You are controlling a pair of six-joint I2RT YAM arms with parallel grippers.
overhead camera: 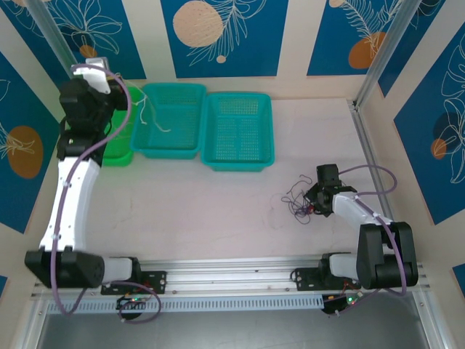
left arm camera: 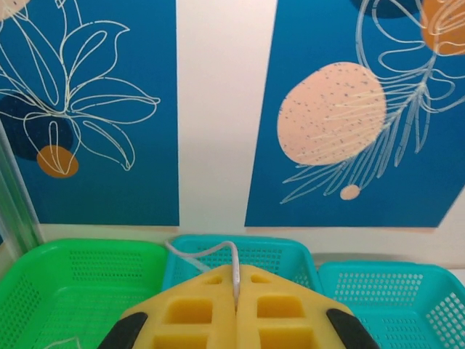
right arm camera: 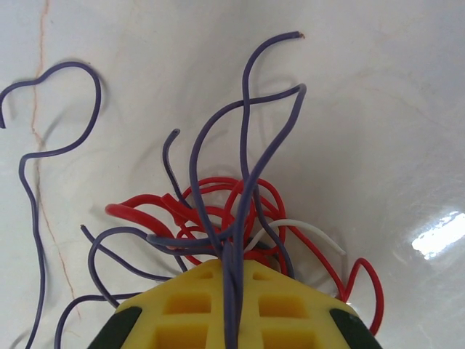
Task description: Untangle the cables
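A thin whitish piece of cable already lies in the green basket [overhead camera: 119, 138], so my left gripper will go lower and tilt down over it to release the whitish cable inside.
My left gripper [overhead camera: 98, 69] is raised at the far left, above the baskets. It is shut on a whitish cable [left arm camera: 234, 262], pinched between its yellow pads [left arm camera: 196, 313]. That cable's free part [overhead camera: 147, 115] hangs over the middle teal basket. On the table at the right lies a small knot of cables [overhead camera: 298, 205]. My right gripper [overhead camera: 314, 203] is down on the knot, shut on dark purplish-grey strands [right arm camera: 234, 280] that run between its yellow pads [right arm camera: 283, 313]. Red cable [right arm camera: 145, 212] loops through the dark ones, and a short whitish piece [right arm camera: 314, 230] pokes out to the right.
Three baskets stand in a row at the back: a green one [overhead camera: 116, 151] under the left arm, a teal one [overhead camera: 174, 145] and a second teal one [overhead camera: 240, 161]. A metal post [overhead camera: 367, 87] and side wall bound the right edge.
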